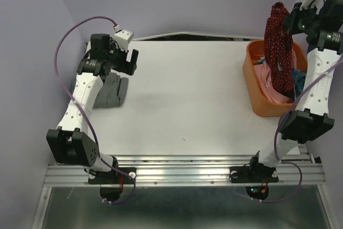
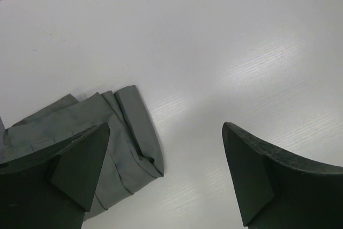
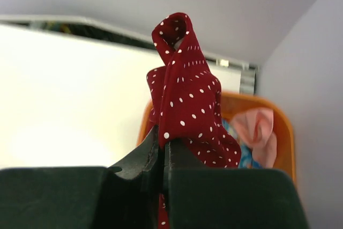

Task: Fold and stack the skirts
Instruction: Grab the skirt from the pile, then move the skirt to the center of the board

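Note:
The right gripper carries the dotted skirt (image 1: 278, 46) across next, lowers and releases it. The tabletop's bare middle lies below my gripper, to its left in the top view.
A folded grey skirt (image 1: 111, 93) (image 2: 115, 143) lies on the white table (image 1: 182, 95) at the left. My left gripper (image 1: 130, 60) (image 2: 166, 148) hangs open just above and right of it, one finger (image 2: 80, 162) over the cloth. High above the orange bin (image 1: 256, 92), my right gripper (image 1: 289, 22) (image 3: 165, 146) is shut on the dark red dotted skirt (image 1: 278, 46) (image 3: 185, 100), which dangles down into the bin. A bit of bright blue cloth (image 1: 301, 81) (image 3: 244, 156) shows inside the bin, mostly covered.
Pink cloth (image 1: 268, 81) (image 3: 257, 130) also lies in the orange bin (image 3: 278, 116) at the table's right edge. Lilac walls close in the back and both sides. A metal rail (image 1: 182, 172) runs along the near edge by the arm bases.

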Motion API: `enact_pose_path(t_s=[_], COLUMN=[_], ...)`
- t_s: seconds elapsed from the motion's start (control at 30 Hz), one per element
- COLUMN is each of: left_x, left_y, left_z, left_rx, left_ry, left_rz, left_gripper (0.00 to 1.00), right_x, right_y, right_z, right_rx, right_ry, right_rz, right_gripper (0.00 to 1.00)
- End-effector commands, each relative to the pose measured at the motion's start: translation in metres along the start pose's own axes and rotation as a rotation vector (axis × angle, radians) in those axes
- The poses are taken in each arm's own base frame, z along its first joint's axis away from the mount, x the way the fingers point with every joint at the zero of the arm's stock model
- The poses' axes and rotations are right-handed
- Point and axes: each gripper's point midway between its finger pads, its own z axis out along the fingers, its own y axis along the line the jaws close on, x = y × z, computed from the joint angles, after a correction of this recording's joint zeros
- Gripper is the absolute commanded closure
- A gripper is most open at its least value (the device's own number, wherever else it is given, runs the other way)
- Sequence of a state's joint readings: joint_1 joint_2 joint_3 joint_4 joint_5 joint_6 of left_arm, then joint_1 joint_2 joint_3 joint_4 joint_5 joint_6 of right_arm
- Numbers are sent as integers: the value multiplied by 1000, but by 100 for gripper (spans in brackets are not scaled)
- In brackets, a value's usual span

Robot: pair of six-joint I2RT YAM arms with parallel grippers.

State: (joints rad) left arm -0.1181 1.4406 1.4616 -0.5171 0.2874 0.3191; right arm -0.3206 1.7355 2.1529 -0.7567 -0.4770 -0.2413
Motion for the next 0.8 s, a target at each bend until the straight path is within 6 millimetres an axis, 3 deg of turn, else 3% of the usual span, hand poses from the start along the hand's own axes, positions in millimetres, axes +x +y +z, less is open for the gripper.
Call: enact_pose_path(t_s=[0.0,0.17,0.2,0.23,0.43,0.6,0.77], left_x=[-46,-64,-69,-73,-87,-98,-104], left_y=[1,0,0,0,-2,5,6], left_z=[-17,-24,-26,-30,-42,-55,-71], left_rx=[-15,-9,-9,-9,-9,-33,12], left_ry=[-129,-183,-200,-212,-273,-337,-386], left_rz=[-2,-22,-22,-26,-37,-67,-64], left_gripper=[2,2,2,2,2,1,2], right_x=[-119,-170,-174,-193,-242,-258,-244], right_y=[42,89,96,104,145,190,251], right_z=[-49,-87,-91,-106,-142,-156,-143], right_rx=[-148,-393,-451,-496,-662,-764,-915], right_ry=[-376,-564,-573,-663,-847,-919,-839], right_rz=[-43,54,148,94,124,118,139], right_gripper=[99,99,99,99,99,99,99])
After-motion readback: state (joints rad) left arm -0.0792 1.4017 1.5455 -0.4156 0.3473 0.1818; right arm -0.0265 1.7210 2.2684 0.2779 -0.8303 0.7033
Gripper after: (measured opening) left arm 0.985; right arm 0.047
